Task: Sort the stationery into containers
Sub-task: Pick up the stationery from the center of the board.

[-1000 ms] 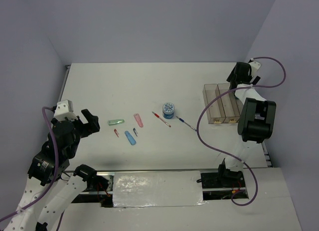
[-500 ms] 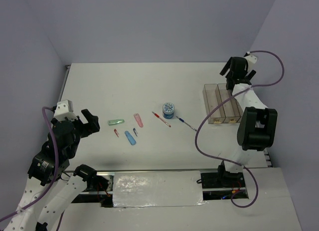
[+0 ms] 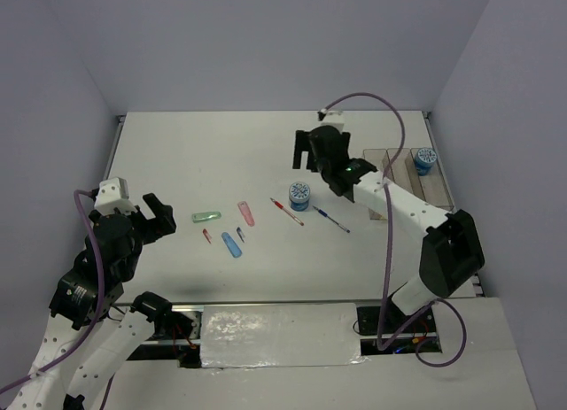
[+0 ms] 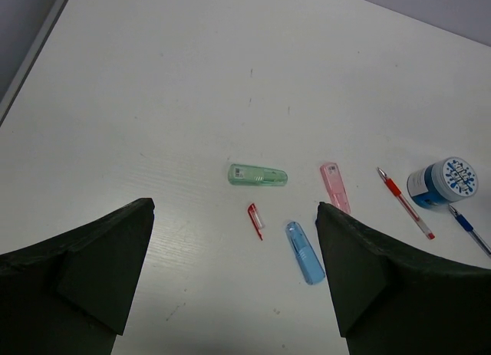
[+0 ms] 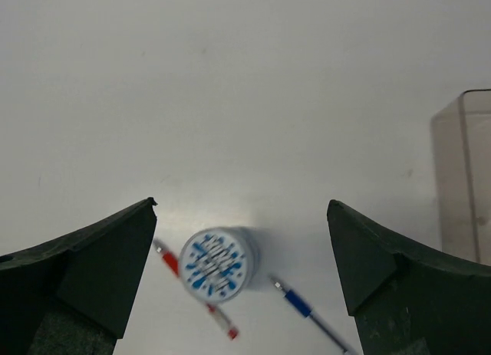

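Observation:
The tub stands below my right gripper and nearer my base, between the pens. My right gripper will go down and move back onto the tub's round top (image 3: 299,191) (image 5: 216,264) next.
My right gripper (image 3: 307,155) (image 5: 242,203) hangs open over the table's middle, just beyond a blue-and-white tub (image 3: 300,194) (image 5: 217,264). A red pen (image 3: 286,211) (image 5: 222,320) and a blue pen (image 3: 330,219) (image 5: 307,309) flank that tub. Another tub (image 3: 426,160) stands in the clear containers (image 3: 392,158) (image 5: 464,179) at the right. My left gripper (image 3: 164,213) (image 4: 234,207) is open and empty, left of the green piece (image 3: 205,217) (image 4: 258,175), pink piece (image 3: 245,213) (image 4: 334,186), blue piece (image 3: 231,244) (image 4: 305,252) and a red clip (image 3: 206,235) (image 4: 255,219).
A small dark clip (image 3: 240,235) lies between the pink and blue pieces. The right arm's forearm (image 3: 399,206) crosses in front of the containers. Purple walls close in the table (image 3: 221,153) at left, back and right.
My right arm has swung left from the containers to above the tub at mid-table. A tub now shows in the right-hand container. The left arm has not moved.

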Tool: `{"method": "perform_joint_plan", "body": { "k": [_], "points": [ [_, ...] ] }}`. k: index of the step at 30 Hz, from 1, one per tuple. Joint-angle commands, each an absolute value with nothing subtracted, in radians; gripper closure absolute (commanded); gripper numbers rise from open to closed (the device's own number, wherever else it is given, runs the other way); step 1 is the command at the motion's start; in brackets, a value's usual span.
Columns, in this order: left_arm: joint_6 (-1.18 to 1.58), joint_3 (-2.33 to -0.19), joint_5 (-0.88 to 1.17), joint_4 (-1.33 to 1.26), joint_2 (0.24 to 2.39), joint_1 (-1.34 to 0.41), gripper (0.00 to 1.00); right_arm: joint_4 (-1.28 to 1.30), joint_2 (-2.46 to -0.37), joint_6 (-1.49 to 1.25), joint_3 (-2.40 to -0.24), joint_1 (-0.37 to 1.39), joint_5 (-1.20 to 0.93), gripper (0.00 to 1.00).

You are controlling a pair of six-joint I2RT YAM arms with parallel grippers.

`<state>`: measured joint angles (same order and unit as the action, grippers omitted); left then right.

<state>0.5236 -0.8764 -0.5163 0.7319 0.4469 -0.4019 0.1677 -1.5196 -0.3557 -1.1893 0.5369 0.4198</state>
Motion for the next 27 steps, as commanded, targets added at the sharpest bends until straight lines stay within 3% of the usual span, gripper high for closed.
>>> {"method": "perform_joint_plan", "body": {
  "k": [1,6,27],
  "points": [
    [0.52,-0.879,-0.543,0.706,0.448,-0.407,0.01,0.291,-1.592,-0.367,-1.282,0.615,0.451,0.0],
    [0.525,-0.879,-0.552,0.712,0.442,-0.407,0.01,0.396,-1.707,-0.391,-1.365,0.644,0.463,0.0],
    [0.505,-0.874,-0.511,0.693,0.457,-0.407,0.01,0.388,-1.878,-0.367,-1.361,0.663,0.357,0.01]
  ]
}}
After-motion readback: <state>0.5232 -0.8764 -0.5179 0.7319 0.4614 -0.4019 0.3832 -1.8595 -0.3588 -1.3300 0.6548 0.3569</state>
